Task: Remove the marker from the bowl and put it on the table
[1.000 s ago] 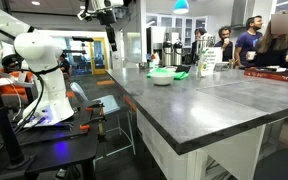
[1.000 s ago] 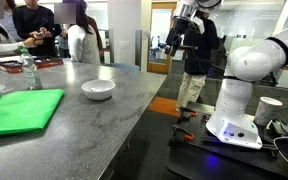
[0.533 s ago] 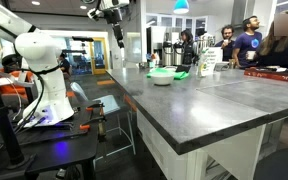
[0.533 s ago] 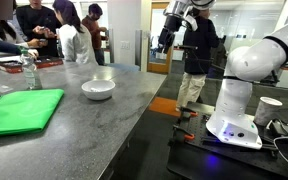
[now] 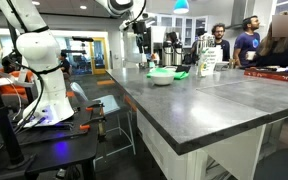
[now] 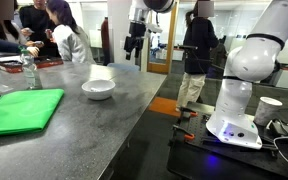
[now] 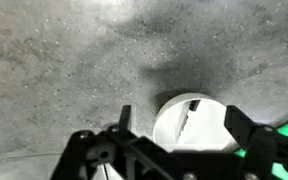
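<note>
The marker point(image 7: 187, 117) lies below and outward of my open fingers, so my gripper needs to move outward and lower into the bowl point(image 7: 206, 133), onto the middle of it.
The white bowl point(image 5: 161, 76) stands on the dark grey table point(image 5: 219, 110); it shows in both exterior views point(image 6: 98, 89). In the wrist view the bowl point(image 7: 206, 133) lies below, with the thin black-capped white marker point(image 7: 187, 120) lying inside it. My gripper point(image 5: 141, 47) hangs high over the table, above and a little short of the bowl, also seen in an exterior view point(image 6: 134, 46). In the wrist view its jaws point(image 7: 181, 125) are open and empty, with the bowl between them far below.
A bright green cloth point(image 6: 24, 110) lies near the bowl, and green items point(image 5: 181, 74) sit beside it. A bottle point(image 6: 26, 72) and several people stand at the table's far end. Coffee dispensers point(image 5: 169, 45) stand behind. The robot base point(image 6: 234, 100) sits off the table's edge.
The arm has swung from beside the table's edge to over the table, bringing the gripper towards the bowl. The bowl and marker have not moved.
</note>
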Tool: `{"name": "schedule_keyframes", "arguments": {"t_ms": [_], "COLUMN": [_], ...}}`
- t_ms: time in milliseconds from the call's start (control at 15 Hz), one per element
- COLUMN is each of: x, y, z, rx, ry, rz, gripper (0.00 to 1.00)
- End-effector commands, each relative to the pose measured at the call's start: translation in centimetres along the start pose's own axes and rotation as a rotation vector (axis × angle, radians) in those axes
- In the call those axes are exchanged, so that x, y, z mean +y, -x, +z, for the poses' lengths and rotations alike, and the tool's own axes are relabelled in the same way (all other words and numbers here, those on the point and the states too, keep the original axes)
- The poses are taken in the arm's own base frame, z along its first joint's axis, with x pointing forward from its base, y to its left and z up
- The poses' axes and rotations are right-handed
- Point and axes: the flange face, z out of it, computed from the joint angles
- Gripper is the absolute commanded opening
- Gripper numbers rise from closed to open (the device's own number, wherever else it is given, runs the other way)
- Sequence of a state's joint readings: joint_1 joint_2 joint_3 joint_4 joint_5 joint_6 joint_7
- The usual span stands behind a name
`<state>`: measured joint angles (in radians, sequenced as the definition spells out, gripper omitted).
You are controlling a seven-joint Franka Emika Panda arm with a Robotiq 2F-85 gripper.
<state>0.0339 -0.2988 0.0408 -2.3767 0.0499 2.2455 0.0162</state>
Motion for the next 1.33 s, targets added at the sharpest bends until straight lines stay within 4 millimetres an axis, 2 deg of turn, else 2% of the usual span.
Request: {"name": "schedule_keyframes", "arguments": {"t_ms": [0, 200, 400, 600, 800, 1267], "x": [-0.4, -1.6, -3.5, -6.2, -8.0, -8.1], "y": [-6.5, -10.1, -11.8, -11.4, -10.8, -12.0], "z": [2.9, 5.7, 8.0, 9.8, 11.7, 16.7], "rx": [-0.062, -0.082, -0.094, -0.12, -0.177, -0.237], "ry": [0.036, 0.071, 0.087, 0.105, 0.076, 0.008], "rz": [0.04, 0.082, 0.172, 0.184, 0.152, 0.103], "gripper": [1.0, 1.0, 1.0, 1.0, 1.0, 1.0]}}
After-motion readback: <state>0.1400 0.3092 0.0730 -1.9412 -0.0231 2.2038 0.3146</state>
